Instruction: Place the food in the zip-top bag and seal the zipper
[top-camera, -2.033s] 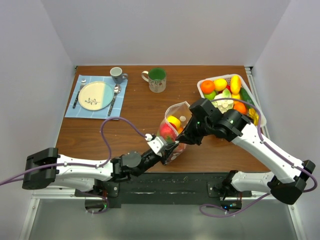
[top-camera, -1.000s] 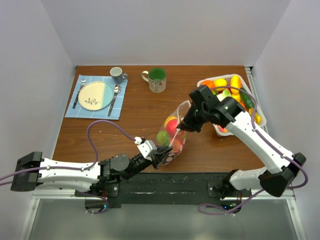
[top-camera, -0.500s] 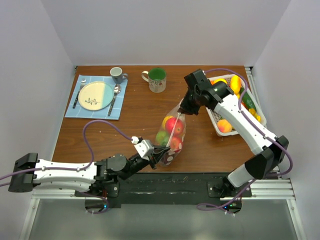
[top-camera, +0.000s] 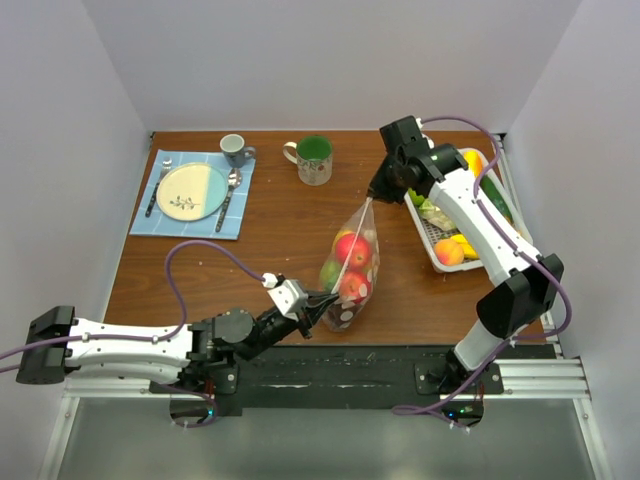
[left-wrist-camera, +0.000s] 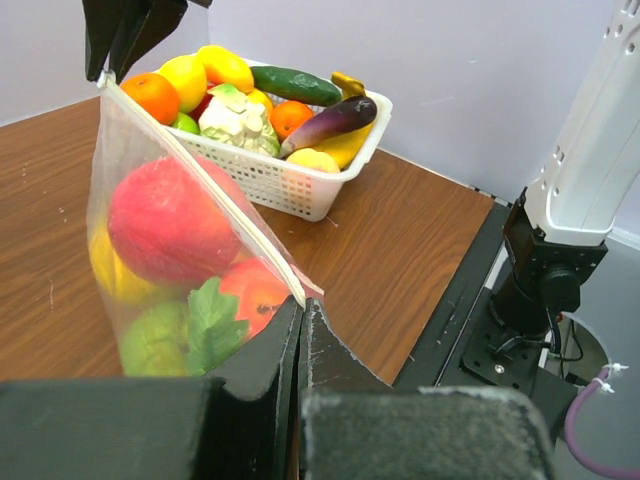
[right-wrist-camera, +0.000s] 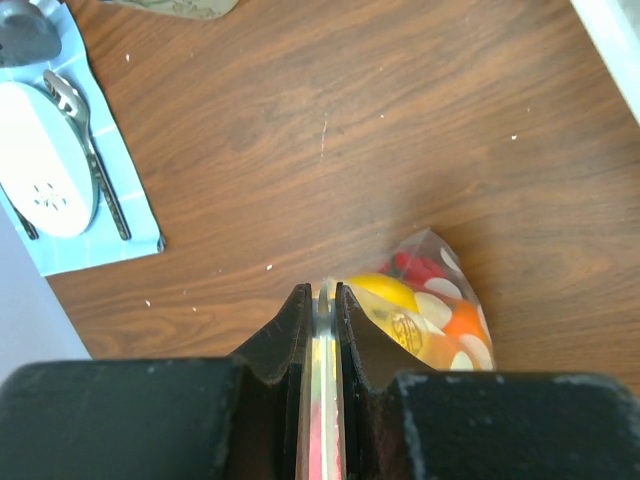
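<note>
The right gripper moves away from my base toward the white basket next, bringing the zipper's far end over the open table (top-camera: 398, 235) (right-wrist-camera: 515, 180).
The zip-top bag (top-camera: 350, 268) hangs stretched between my two grippers above the table, with red, green and yellow food (top-camera: 349, 248) inside. Its zipper (top-camera: 352, 252) runs as a pale taut line from one gripper to the other. My left gripper (top-camera: 325, 300) is shut on the near end of the zipper; in the left wrist view (left-wrist-camera: 300, 305) the strip (left-wrist-camera: 210, 185) rises from the closed jaws. My right gripper (top-camera: 372, 198) is shut on the far end of the zipper, as the right wrist view (right-wrist-camera: 325, 292) shows, with the bag (right-wrist-camera: 440, 320) below.
A white slatted basket (top-camera: 428, 238) with more toy fruit and vegetables (top-camera: 449, 252) stands at the right, under the right arm. A green mug (top-camera: 314, 158), a grey cup (top-camera: 236, 149) and a plate (top-camera: 191, 191) with cutlery on a blue mat (top-camera: 145, 222) lie at the back left.
My right gripper has slid away along the zipper towards the back. The bag's mouth, open before, is now drawn flat and taut. The left gripper holds almost still.
</note>
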